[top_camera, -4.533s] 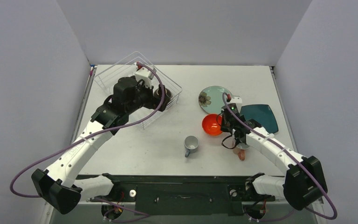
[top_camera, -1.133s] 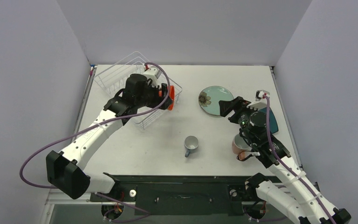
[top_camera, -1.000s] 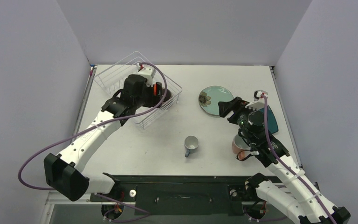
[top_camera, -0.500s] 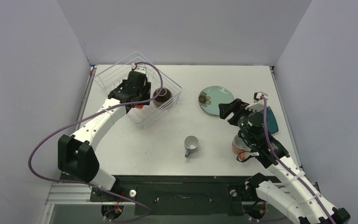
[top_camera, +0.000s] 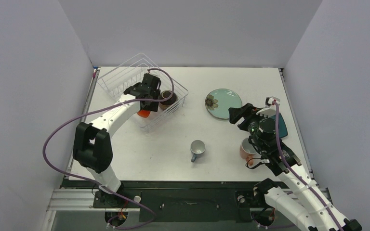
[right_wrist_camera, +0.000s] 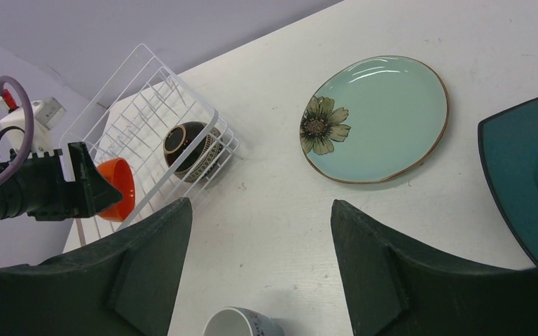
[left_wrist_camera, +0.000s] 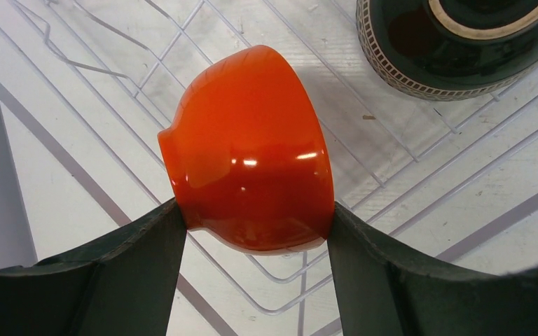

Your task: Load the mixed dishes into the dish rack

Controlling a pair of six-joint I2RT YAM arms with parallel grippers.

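My left gripper is holding the orange-red bowl above the open, bare wire bottom of the dish rack beside the brown bowl (left_wrist_camera: 455,42), so it will bring the bowl outward down onto that bottom and let go there.
My left gripper (left_wrist_camera: 253,218) is shut on the orange-red bowl (left_wrist_camera: 252,178), pressing it between its foot and its rim. The bowl (top_camera: 144,113) hangs tilted over the wire floor of the dish rack (top_camera: 120,79), near its front corner. The brown bowl (left_wrist_camera: 455,42) lies in the rack beside it. My right gripper (right_wrist_camera: 260,208) stands open above bare table with nothing between its fingers. On the table lie the pale-teal flower plate (right_wrist_camera: 382,115), the dark-teal plate (right_wrist_camera: 532,182), the grey-blue mug (top_camera: 197,150) and the pink mug (top_camera: 246,150).
The rack's upright wire dividers (right_wrist_camera: 136,115) rise behind the two bowls. My right arm (top_camera: 274,149) crosses over the dark-teal plate and the pink mug. A grey wall stands close behind the rack and on both sides of the table (top_camera: 183,130).
My left gripper has carried the orange-red bowl from the rack's right edge leftward and down into the rack. The right arm has risen and its gripper has opened.
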